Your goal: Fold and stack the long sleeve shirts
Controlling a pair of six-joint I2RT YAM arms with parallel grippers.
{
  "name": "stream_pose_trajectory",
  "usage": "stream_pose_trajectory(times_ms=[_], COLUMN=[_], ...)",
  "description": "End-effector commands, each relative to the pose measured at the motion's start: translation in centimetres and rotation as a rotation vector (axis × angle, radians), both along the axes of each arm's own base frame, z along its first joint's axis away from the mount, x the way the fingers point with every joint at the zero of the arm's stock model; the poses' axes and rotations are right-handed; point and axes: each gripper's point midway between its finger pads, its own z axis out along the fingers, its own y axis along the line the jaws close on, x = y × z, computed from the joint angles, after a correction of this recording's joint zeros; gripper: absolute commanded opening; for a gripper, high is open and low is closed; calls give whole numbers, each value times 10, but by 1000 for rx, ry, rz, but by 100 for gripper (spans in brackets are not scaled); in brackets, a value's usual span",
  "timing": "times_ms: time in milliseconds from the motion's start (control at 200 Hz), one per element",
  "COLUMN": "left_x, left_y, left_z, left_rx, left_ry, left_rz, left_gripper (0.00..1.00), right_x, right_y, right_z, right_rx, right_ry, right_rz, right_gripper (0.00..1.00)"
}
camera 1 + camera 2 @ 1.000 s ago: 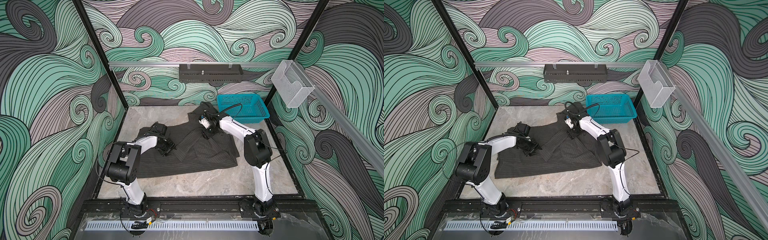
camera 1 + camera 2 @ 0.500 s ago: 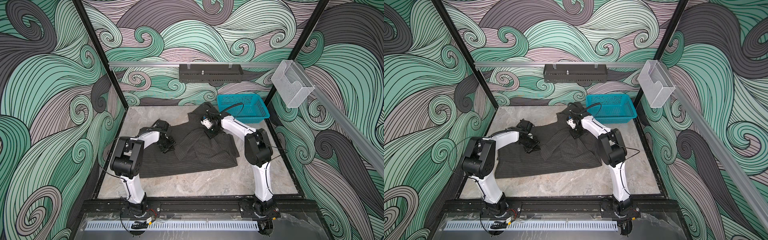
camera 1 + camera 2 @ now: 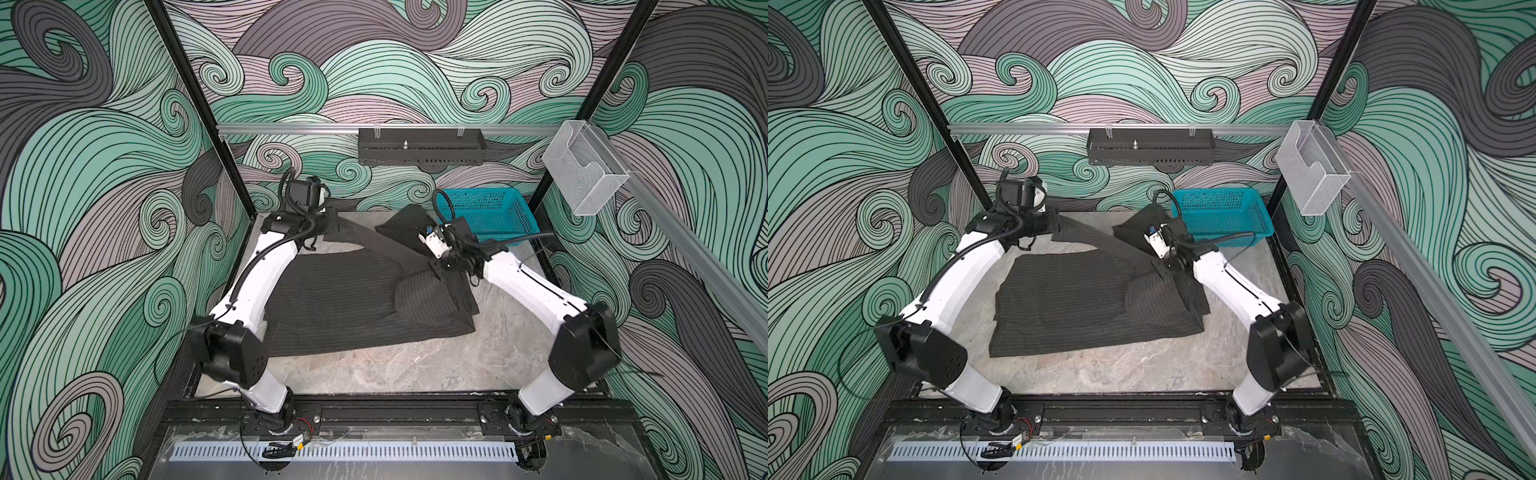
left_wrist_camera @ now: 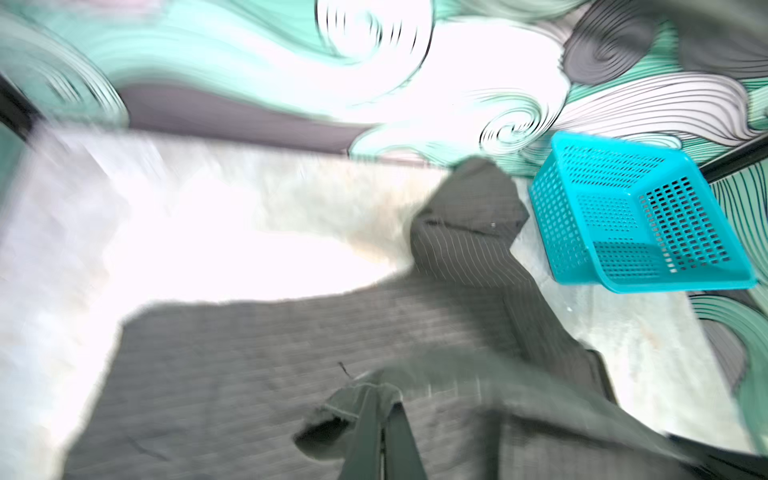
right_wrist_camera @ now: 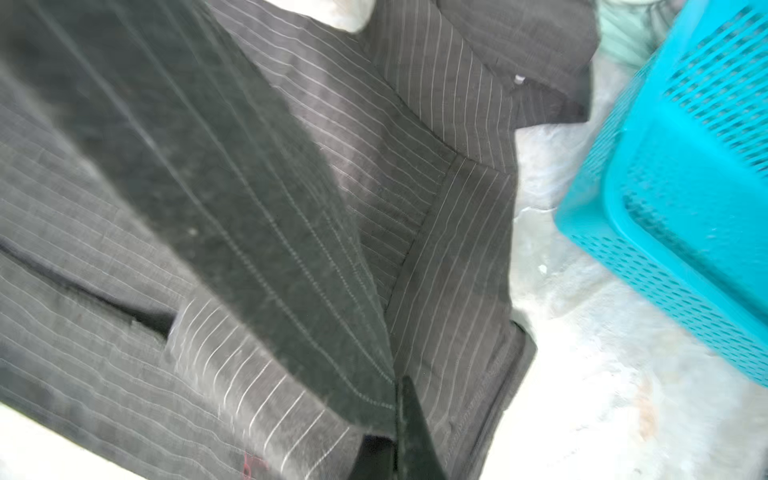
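The sleeve hangs raised and tight above the shirt (image 3: 353,299), so next I'll draw my right gripper back and down to the shirt's near side and release the fold.
The long sleeve shirt (image 3: 353,299) (image 3: 1067,307), dark with pale pinstripes, lies spread on the marble table in both top views. One sleeve (image 3: 374,245) is stretched taut above it between my two grippers. My left gripper (image 3: 326,222) (image 3: 1054,224) is at the back left, shut on the sleeve's cuff end; the left wrist view is blurred but shows the fingers (image 4: 382,401) pinching cloth. My right gripper (image 3: 436,270) (image 3: 1160,268) (image 5: 399,386) is shut on a fold of the shirt near the shoulder. The other sleeve (image 3: 407,220) lies beside the basket.
A teal mesh basket (image 3: 490,212) (image 3: 1221,216) (image 4: 623,224) (image 5: 685,208) stands at the back right, close to the right gripper. A black rack (image 3: 419,147) hangs on the back wall and a clear bin (image 3: 582,178) on the right rail. Bare marble (image 3: 395,365) lies in front.
Both grippers have shut on the cloth. The left arm has swung from over the shirt to the back left corner, pulling the sleeve out taut. The right gripper shifted slightly forward.
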Motion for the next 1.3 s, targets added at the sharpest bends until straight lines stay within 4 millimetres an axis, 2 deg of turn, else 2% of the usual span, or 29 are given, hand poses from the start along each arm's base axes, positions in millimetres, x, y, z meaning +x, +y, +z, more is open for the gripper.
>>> stream_pose_trajectory(times_ms=[0, 105, 185, 210, 360, 510, 525, 590, 625, 650, 720, 826, 926, 1026, 1156, 1296], left_x=[-4, -26, -43, -50, -80, -104, -107, -118, -125, -129, -141, -155, -166, -177, -180, -177], left_y=[14, 18, 29, 31, 44, 49, 49, 51, 52, 52, 54, 55, 53, 47, 38, 27], left_z=[-41, -88, -128, -126, -164, -173, -174, -170, -167, -165, -153, -136, -135, -146, -163, -210], left_rx=[142, 156, 169, 163, 172, 174, 177, 184, 185, 181, 153, 72, -101, -260, -491, -913], left_ry=[-18, 36, 127, 120, 203, 241, 249, 263, 270, 275, 268, 234, 249, 359, 513, 724], left_rz=[-14, -22, 26, 38, 89, 92, 93, 83, 78, 72, 86, 136, 255, 383, 529, 674], left_gripper=[0, 0, 0, 0, 0, 0, 0, 8, 15, 20, 35, 48, 60, 60, 60, 60], right_x=[-27, -58, -81, -88, -122, -143, -144, -149, -151, -153, -154, -150, -146, -139, -125, -112], right_y=[9, 11, 11, 10, -1, -4, -4, 2, 6, 9, 21, 41, 61, 89, 127, 145], right_z=[-41, -85, -115, -122, -153, -166, -165, -157, -151, -146, -127, -93, -70, -47, -19, -21], right_rx=[-130, -275, -413, -452, -625, -668, -663, -615, -573, -542, -442, -307, -213, -92, 54, 69], right_ry=[-17, 34, 55, 58, 76, 80, 78, 74, 75, 73, 52, 1, -10, -10, 13, 27], right_rz=[90, 149, 206, 222, 278, 305, 304, 305, 304, 303, 301, 294, 298, 307, 335, 349], right_gripper=[0, 0, 0, 0, 0, 0, 1, 18, 35, 44, 53, 60, 62, 63, 63, 63])
